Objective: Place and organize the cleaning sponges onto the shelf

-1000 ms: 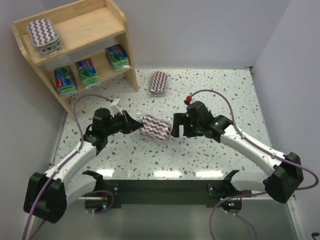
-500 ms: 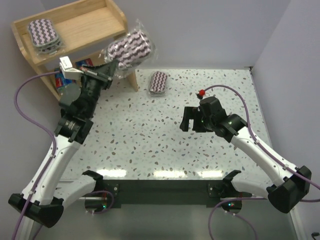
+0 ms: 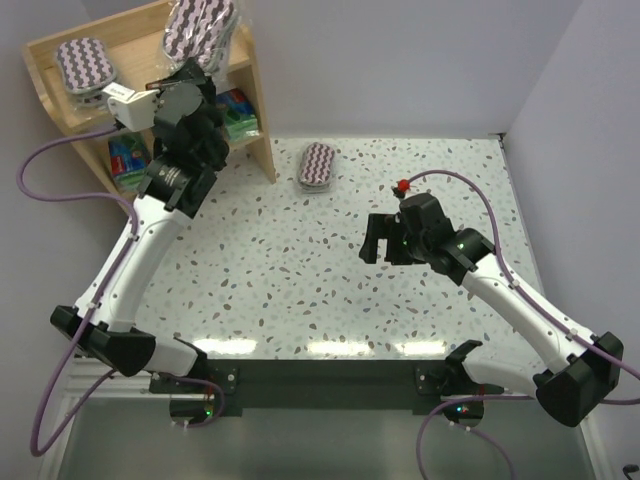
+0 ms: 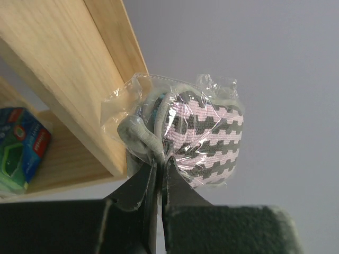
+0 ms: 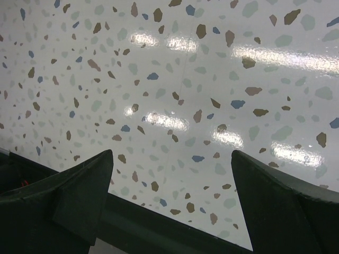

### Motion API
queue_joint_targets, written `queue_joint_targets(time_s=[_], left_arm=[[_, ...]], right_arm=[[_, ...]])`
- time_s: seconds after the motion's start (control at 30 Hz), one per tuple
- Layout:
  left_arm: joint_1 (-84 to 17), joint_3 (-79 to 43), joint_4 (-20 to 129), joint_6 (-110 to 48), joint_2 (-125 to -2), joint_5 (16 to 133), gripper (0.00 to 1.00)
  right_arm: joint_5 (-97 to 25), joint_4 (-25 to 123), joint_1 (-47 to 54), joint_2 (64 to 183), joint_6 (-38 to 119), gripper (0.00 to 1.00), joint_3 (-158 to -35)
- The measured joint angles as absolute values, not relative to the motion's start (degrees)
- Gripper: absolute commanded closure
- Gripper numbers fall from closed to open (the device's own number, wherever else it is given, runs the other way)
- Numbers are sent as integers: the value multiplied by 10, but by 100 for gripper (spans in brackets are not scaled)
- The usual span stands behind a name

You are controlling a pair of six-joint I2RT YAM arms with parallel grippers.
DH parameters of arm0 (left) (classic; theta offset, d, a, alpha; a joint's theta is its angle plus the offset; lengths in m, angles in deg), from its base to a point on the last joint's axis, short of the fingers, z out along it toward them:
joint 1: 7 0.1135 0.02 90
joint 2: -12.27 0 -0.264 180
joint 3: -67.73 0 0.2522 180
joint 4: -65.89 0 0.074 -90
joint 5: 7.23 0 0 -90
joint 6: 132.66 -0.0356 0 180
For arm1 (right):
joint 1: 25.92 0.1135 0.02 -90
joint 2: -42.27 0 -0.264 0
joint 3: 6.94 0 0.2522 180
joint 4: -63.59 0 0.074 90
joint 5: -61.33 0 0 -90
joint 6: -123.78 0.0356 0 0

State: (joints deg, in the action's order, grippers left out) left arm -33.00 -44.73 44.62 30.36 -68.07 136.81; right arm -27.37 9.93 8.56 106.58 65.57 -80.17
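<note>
I will next move my left gripper toward the zigzag pack on the top board and then lower it onto the board beside that pack, because that part of the board is bare.
My left gripper (image 3: 188, 72) is shut on the clear wrap of a maroon-and-white zigzag sponge pack (image 3: 200, 24), holding it up over the right part of the shelf's (image 3: 150, 50) top board. In the left wrist view the fingertips (image 4: 159, 162) pinch the wrap's edge; the pack (image 4: 209, 138) hangs beside the shelf board (image 4: 69, 69). A second zigzag pack (image 3: 85, 62) lies on the top board's left. A third (image 3: 318, 165) lies on the table. Green-blue packs (image 3: 128, 160) (image 3: 238, 112) sit in the lower tier. My right gripper (image 3: 372, 240) hovers open over bare table (image 5: 172, 159).
The speckled table (image 3: 300, 280) is walled by white panels at the back and the sides. The left arm crosses in front of the shelf's middle tier. A green-blue pack (image 4: 18, 153) shows under the board in the left wrist view.
The left arm has carried the zigzag pack from the table's middle up to the shelf's top board. The right gripper drew back to the right, then stayed still.
</note>
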Motion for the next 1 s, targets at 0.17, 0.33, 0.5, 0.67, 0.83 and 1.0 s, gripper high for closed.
queue_joint_targets(time_s=[0.17, 0.33, 0.5, 0.67, 0.83, 1.0], left_arm=[[-330, -452, 462, 286, -710, 1490, 100], [-329, -403, 673, 142, -711, 1588, 100], [-316, -332, 952, -50, -720, 1638, 100], [-307, -301, 1072, -119, -732, 1660, 100], [-297, -300, 1128, -146, -748, 1669, 100], [-293, -322, 1135, -146, -769, 1674, 100]], right_arm=[[-278, 99, 85, 1066, 651, 3, -802], [-280, 92, 85, 1066, 643, 3, -803], [-281, 82, 85, 1068, 638, 3, -806], [-282, 81, 85, 1073, 637, 4, -809], [-283, 81, 85, 1076, 637, 3, -809], [-292, 83, 85, 1080, 637, 4, -809]])
